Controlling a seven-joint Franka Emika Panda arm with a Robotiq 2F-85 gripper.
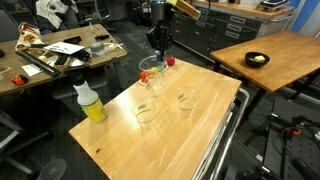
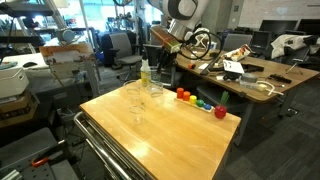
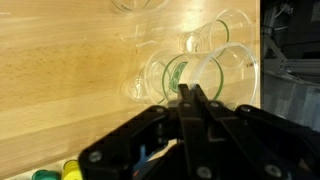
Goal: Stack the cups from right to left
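Observation:
The held cup's rim is offset from the rim of the cup beneath. My gripper needs to shift slightly toward the small colored objects next and lower the held cup into the cup beneath.
My gripper [image 3: 189, 90] is shut, its fingertips pinching the rim of a clear cup [image 3: 212, 68] that hangs under it; a green ring shows through the glass. In an exterior view the gripper [image 1: 158, 45] is over the table's far end with that cup [image 1: 152, 67] below it. Two more clear cups [image 1: 147, 112] [image 1: 185, 100] stand upright mid-table. In the wrist view another cup [image 3: 234, 42] lies just past the held one, and a further rim [image 3: 140, 5] is at the top edge. Cups [image 2: 135, 98] also show near the bottle in an exterior view.
A bottle of yellow liquid with a black top [image 1: 90, 103] [image 2: 145, 72] stands at one table corner. Small red, orange and green objects [image 2: 200, 101] lie in a row along one edge. The wooden table [image 1: 200, 135] sits on a metal cart; cluttered desks stand around.

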